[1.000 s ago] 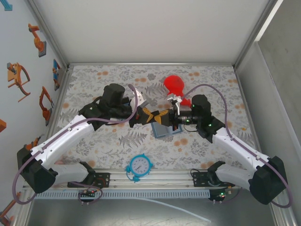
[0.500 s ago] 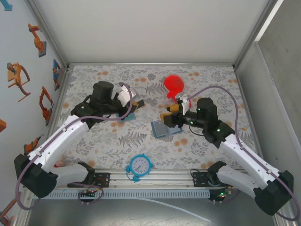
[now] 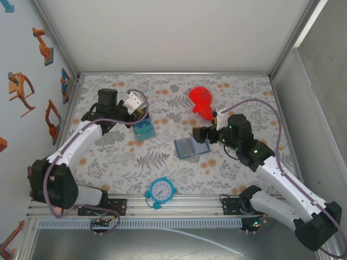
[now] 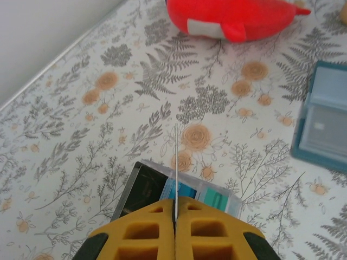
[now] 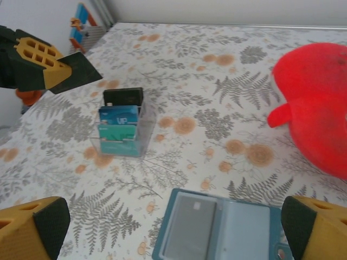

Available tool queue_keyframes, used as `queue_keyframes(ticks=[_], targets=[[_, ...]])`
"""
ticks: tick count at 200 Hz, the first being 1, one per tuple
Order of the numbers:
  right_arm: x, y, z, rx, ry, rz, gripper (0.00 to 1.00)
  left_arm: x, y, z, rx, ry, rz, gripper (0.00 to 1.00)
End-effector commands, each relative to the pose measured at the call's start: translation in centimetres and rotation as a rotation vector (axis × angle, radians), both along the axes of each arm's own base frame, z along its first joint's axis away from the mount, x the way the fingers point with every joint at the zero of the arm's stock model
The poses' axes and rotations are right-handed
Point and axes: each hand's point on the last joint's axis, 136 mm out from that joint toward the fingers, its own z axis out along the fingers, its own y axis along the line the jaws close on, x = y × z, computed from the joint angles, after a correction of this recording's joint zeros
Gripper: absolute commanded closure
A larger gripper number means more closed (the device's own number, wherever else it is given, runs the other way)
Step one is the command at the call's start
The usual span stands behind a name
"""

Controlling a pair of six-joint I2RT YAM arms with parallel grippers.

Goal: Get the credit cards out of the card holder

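The left gripper first lowers the dark card over the clear rack's far slot of black cards next, to get the card into that slot.
The slate-blue card holder (image 3: 190, 146) lies open on the floral table, a grey card (image 5: 190, 225) in its left pocket. My right gripper (image 5: 176, 225) hangs open just above it, fingers (image 5: 51, 222) wide on either side, holding nothing. My left gripper (image 3: 142, 116) is shut on a dark credit card (image 5: 76, 73), seen edge-on as a thin line (image 4: 176, 162) in the left wrist view. It hovers over a clear card rack (image 3: 143, 130) at the back left that holds black, blue and teal cards (image 5: 118, 116).
A red plush toy (image 3: 201, 100) lies just behind the card holder, close to my right wrist. A blue clock (image 3: 161, 189) sits near the front rail. White walls close in the table on the left, back and right.
My left gripper carried the card left from the card holder to above the clear rack. My right gripper opened and drew back slightly to the right.
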Motion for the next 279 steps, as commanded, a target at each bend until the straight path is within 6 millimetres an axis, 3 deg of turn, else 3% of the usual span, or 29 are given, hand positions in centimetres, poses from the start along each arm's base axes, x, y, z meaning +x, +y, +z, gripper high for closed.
queue_keyframes(ticks=[1, 48, 90, 213, 279], targets=[[0.9, -1.6, 1.5, -0.005, -0.026, -0.109, 0.01, 1.5, -0.4, 0.6, 0.011, -0.052, -0.059, 1.0], [1.5, -2.1, 1.2, -0.046, 0.0, -0.146, 0.01, 4.2, 0.6, -2.2, 0.066, -0.03, -0.044, 0.99], [1.9, -2.5, 0.2, -0.112, 0.04, -0.169, 0.01, 5.4, 1.0, -4.3, 0.094, 0.011, -0.056, 1.0], [2.6, -3.0, 0.1, -0.096, 0.018, -0.222, 0.0, 5.2, 0.8, -7.8, 0.118, 0.112, -0.121, 0.99], [2.5, -2.8, -0.3, -0.097, 0.027, -0.214, 0.01, 5.9, 1.3, -8.2, 0.154, 0.117, -0.11, 0.95]])
